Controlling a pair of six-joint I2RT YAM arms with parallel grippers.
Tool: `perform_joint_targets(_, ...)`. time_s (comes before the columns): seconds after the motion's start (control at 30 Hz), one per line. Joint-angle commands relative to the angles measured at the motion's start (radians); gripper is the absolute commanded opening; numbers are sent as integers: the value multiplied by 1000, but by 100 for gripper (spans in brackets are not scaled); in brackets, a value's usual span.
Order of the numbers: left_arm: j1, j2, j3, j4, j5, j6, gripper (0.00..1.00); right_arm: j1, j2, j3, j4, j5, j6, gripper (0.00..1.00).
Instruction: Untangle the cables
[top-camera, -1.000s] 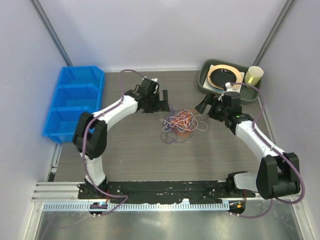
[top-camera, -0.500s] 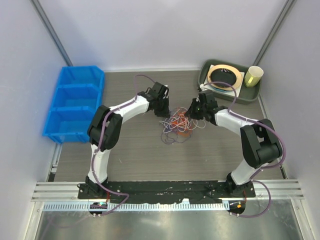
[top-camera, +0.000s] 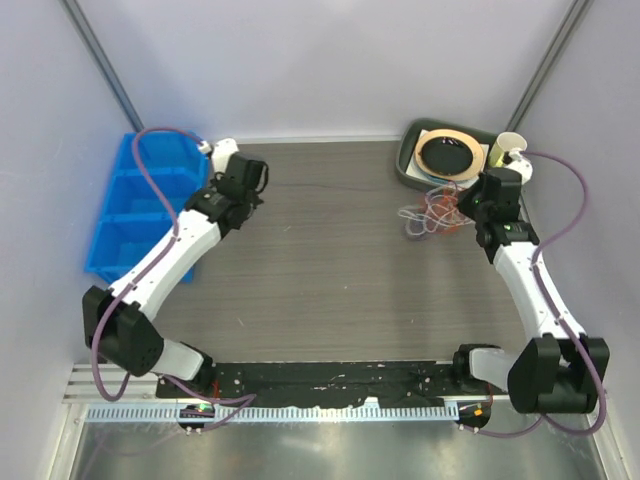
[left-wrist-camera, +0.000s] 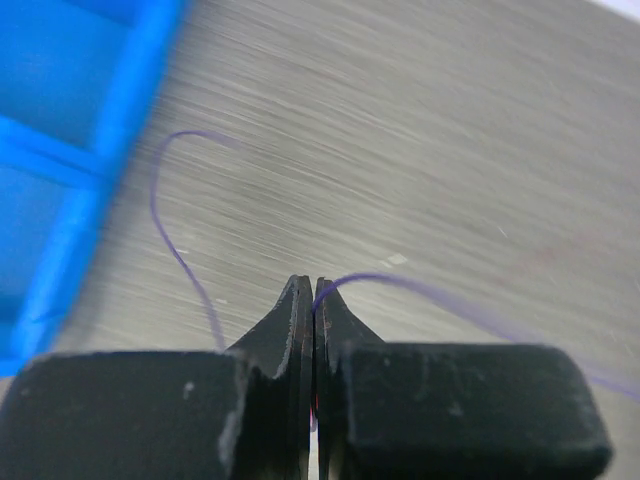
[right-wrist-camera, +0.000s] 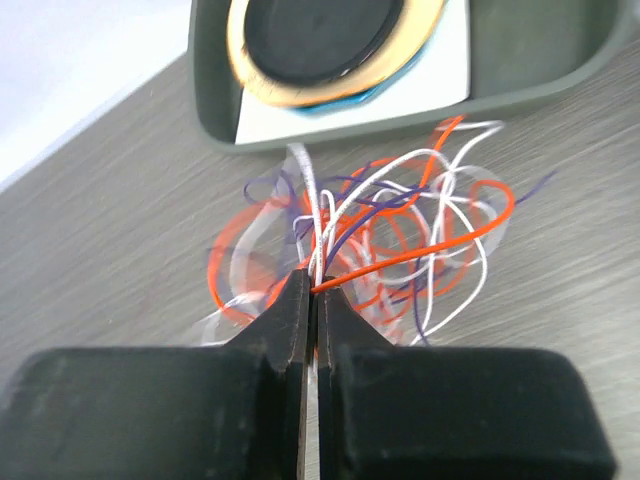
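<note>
The right gripper brings the tangle down to the left in the top view next, onto the open tabletop below, clear of the tray, and releases it.
The cables (top-camera: 430, 213) are a loose tangle of orange-red, white and purple wires lying at the right, just in front of the green tray. My right gripper (top-camera: 474, 203) is beside the tangle. In the right wrist view its jaws (right-wrist-camera: 313, 280) are shut on orange, white and purple strands, and the loops (right-wrist-camera: 400, 235) fan out ahead of them. My left gripper (top-camera: 257, 188) is far to the left, near the blue bin. In the left wrist view it (left-wrist-camera: 314, 286) is shut on a single purple cable (left-wrist-camera: 430, 292), which trails off to the right, while its loose end (left-wrist-camera: 165, 235) curls left.
A blue bin (top-camera: 140, 210) with three compartments stands along the left edge and shows close by in the left wrist view (left-wrist-camera: 60, 150). At the back right, a green tray (top-camera: 412, 168) holds a black disc (top-camera: 447, 153). A yellow cup (top-camera: 507, 150) stands beside it.
Both grippers shut on the tangle at the table's centre and then drew apart. The right one carried the bundle right toward the tray, and the left one pulled a purple strand toward the bin.
</note>
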Motion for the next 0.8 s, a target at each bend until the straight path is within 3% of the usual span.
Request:
perform_joint_targets(0.0,96,-70,-12,-157,-242,-63,0,-30,-79,20,-79,115,-52,1)
perform_joint_targets(0.3,185,-153,77,-161,-244,10,0,-35,-105,32,-116,106,-79,1)
perform_joint_targets(0.4,188,-168,106,-119,-168,81,0,-35,-105,12,-87,-31,-93,1)
perform_joint_targets(0.57,192,-185,183,-41,-173,188,0,-29,-68,-118,184,-533,-17,1)
perform_joint_targets(0.63,202,-170,256,-61,-225,207,0,-9,-30,-156,257,-601,5,1)
perform_joint_targets(0.77,231,-155,359,-75,-293,288,0,80,28,-152,221,-555,-30,1)
